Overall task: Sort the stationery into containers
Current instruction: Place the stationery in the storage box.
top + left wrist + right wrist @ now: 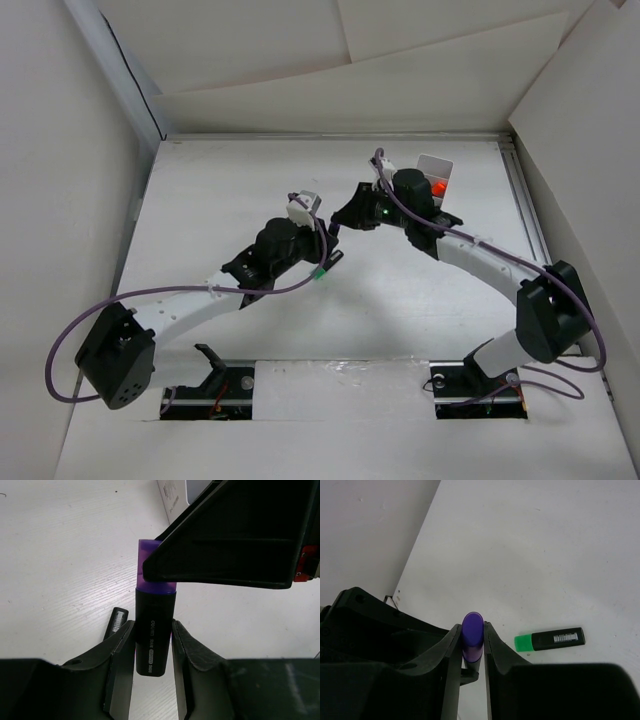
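Note:
Next, my right gripper swings over the white container [434, 172] and releases the purple-capped marker there, as the container lies to its right in the top view.
A purple-capped marker [154, 630] with a black body stands upright between both grippers. My left gripper [154, 647] is shut on its black body. My right gripper [472, 639] is shut on its purple cap [472, 627], and one of its fingers [225, 555] crosses the cap in the left wrist view. From above, the left gripper [328, 234] and right gripper [342, 216] meet over the middle of the table. A green-capped marker [550, 639] lies flat on the table below them. The white container [434, 172] stands at the back right with something orange [439, 186] in it.
The green-capped marker [320, 272] lies just near of the left gripper, and its black barcoded end [116, 622] shows beside the left fingers. A corner of the container [172, 500] lies beyond the right gripper. White walls [100, 150] border the table on the left, back and right.

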### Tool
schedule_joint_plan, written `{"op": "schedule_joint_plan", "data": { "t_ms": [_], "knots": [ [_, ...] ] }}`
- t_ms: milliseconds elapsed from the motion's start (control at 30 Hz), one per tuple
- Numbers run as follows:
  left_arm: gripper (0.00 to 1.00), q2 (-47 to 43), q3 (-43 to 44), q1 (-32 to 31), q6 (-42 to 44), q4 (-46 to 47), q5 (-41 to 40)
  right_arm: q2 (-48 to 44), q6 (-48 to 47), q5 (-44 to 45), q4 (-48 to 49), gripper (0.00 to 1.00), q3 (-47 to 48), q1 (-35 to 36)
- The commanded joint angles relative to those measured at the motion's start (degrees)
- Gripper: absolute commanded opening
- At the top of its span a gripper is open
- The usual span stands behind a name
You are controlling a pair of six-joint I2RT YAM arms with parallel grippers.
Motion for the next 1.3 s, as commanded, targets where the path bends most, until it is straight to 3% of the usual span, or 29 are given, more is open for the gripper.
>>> {"op": "schedule_joint_plan", "data": {
  "t_ms": [0, 67, 233, 400, 533, 667, 800, 1033, 1267],
  "knots": [
    [0.16, -2.2, -0.1, -0.2, 0.6, 2.8, 0.1, 0.9, -0.8, 0.9, 2.5, 0.15, 2.3, 0.5],
    [0.32, -1.7, -0.1, -0.2, 0.6, 2.3, 0.7, 0.4, -0.2, 1.8, 2.5, 0.10, 2.3, 0.5],
    [0.67, -1.7, -0.1, -0.2, 1.2, 2.3, 0.0, -2.3, -0.2, 6.5, 2.5, 0.07, 1.7, -2.4],
    [0.81, -3.1, -0.9, -0.2, 1.2, 3.1, -0.9, -4.5, 0.3, 11.2, 2.5, 0.06, 1.1, -5.6],
    [0.82, -3.1, -0.9, -0.2, 1.2, 2.5, -0.7, -7.8, -0.2, 18.8, 2.0, 0.05, -1.8, -9.4],
    [0.80, 0.1, 0.5, -0.2, 1.2, 1.7, -0.2, -12.4, -0.9, 41.6, 1.4, 0.05, -5.8, -11.7],
    [0.77, 2.8, 2.8, -0.2, 1.2, -0.2, 1.5, -14.0, -1.5, 55.8, 1.4, 0.05, -8.2, -13.0],
    [0.74, 5.6, 4.0, -0.2, 1.2, -1.2, 0.5, -6.8, 0.3, 66.9, 2.0, 0.05, -6.0, -15.4],
    [0.73, 7.9, 5.0, -0.2, 1.2, -2.5, -1.6, 0.1, 1.4, 68.8, 2.0, 0.03, -1.7, -15.9]
  ]
}}
